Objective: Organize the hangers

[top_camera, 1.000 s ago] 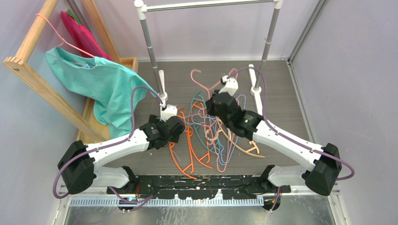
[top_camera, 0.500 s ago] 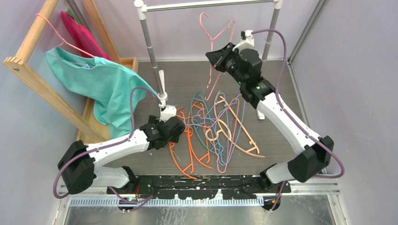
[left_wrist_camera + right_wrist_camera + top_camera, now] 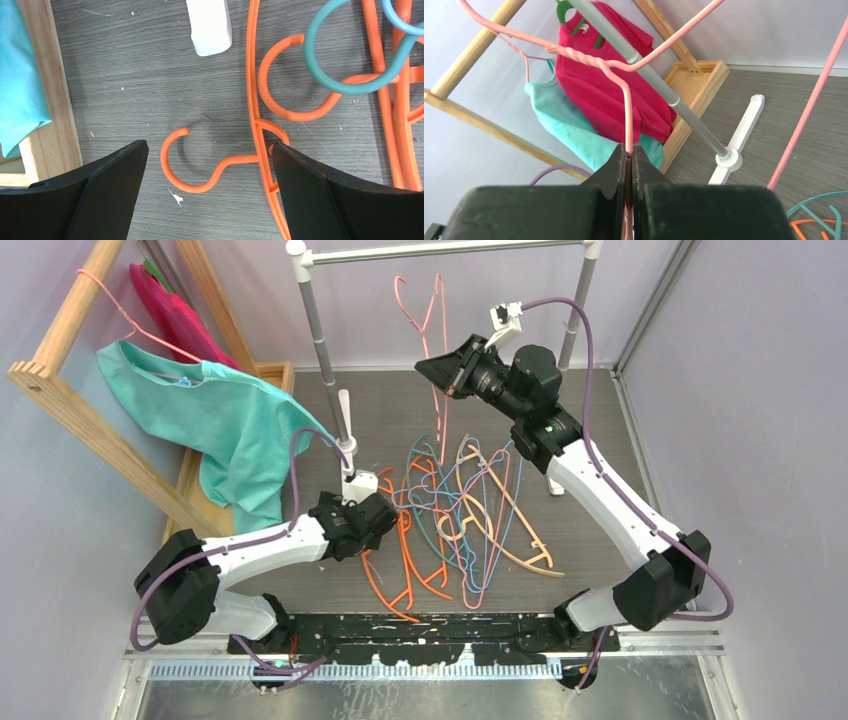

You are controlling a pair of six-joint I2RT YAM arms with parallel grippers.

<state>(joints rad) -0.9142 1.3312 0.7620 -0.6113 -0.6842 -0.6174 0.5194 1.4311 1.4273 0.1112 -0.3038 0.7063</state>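
My right gripper goes outward and to the right in the top view next and brings the pink hanger's hook onto the bar point(image 3: 446, 251), because the hook still stands short.
My right gripper point(image 3: 432, 368) is raised below the rail point(image 3: 440, 250) and shut on a thin pink wire hanger point(image 3: 437, 320); in the right wrist view the wire point(image 3: 626, 115) runs out from between the closed jaws. The other hangers point(image 3: 470, 510) lie in a tangled pile on the table: orange, teal, light-blue, pink and one tan-yellow. My left gripper point(image 3: 383, 508) is low at the pile's left edge, open, and straddles the hook of an orange hanger point(image 3: 192, 167) without touching it.
A wooden frame point(image 3: 60, 390) at the left carries a pink wire hanger with a teal shirt point(image 3: 215, 415) and a red garment point(image 3: 175, 315). The rack's white feet point(image 3: 345, 410) and grey posts point(image 3: 318, 320) stand behind the pile.
My right arm has lifted the pink wire hanger out of the pile, up toward the rail and then leftward. The left gripper has stayed by the orange hanger, shifting only slightly.
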